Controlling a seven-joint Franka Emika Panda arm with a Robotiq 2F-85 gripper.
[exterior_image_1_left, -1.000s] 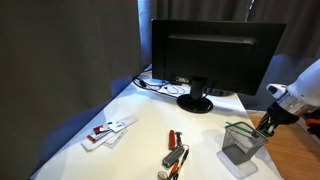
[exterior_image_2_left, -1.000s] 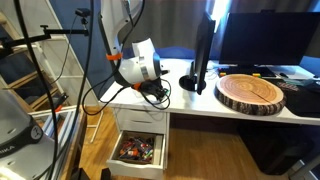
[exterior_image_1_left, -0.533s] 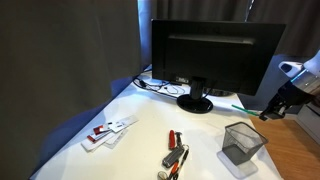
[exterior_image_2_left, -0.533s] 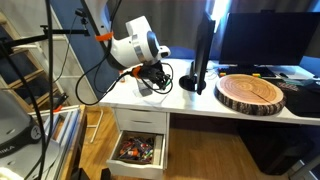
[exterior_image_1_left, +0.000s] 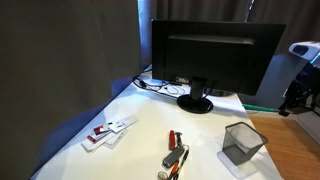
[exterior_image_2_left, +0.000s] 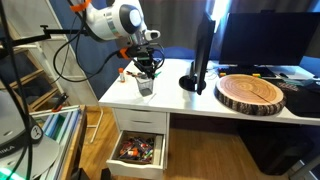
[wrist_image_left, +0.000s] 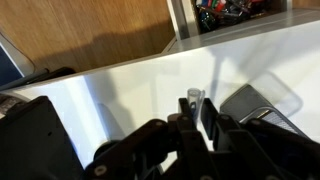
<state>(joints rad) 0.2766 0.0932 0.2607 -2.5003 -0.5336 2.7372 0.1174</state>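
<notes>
The gripper needs to move across to the cup's open top (wrist_image_left: 270, 113) and let go of the thin stick (wrist_image_left: 193, 97) there, since the cup stands to the gripper's right in the wrist view.
My gripper (wrist_image_left: 192, 112) is shut on a thin pen-like stick (wrist_image_left: 193, 97), whose pale tip pokes out between the fingers in the wrist view. The gripper hangs in the air above and beside a grey mesh cup (exterior_image_1_left: 243, 142), apart from it. The gripper shows at the frame edge in an exterior view (exterior_image_1_left: 297, 100) and above the cup (exterior_image_2_left: 146, 86) in an exterior view (exterior_image_2_left: 147, 65). The cup also shows in the wrist view (wrist_image_left: 262, 100), standing on the white desk (wrist_image_left: 120, 90).
A black monitor (exterior_image_1_left: 215, 55) stands at the back of the desk, with cables (exterior_image_1_left: 160, 86) beside its foot. Red-handled tools (exterior_image_1_left: 175, 152) and some cards (exterior_image_1_left: 108, 131) lie on the desk. A wooden slab (exterior_image_2_left: 251, 93) lies by the monitor. A drawer (exterior_image_2_left: 138, 150) below is open.
My gripper has risen from beside the mesh cup, lifting the stick with it, and has moved up and away from the cup.
</notes>
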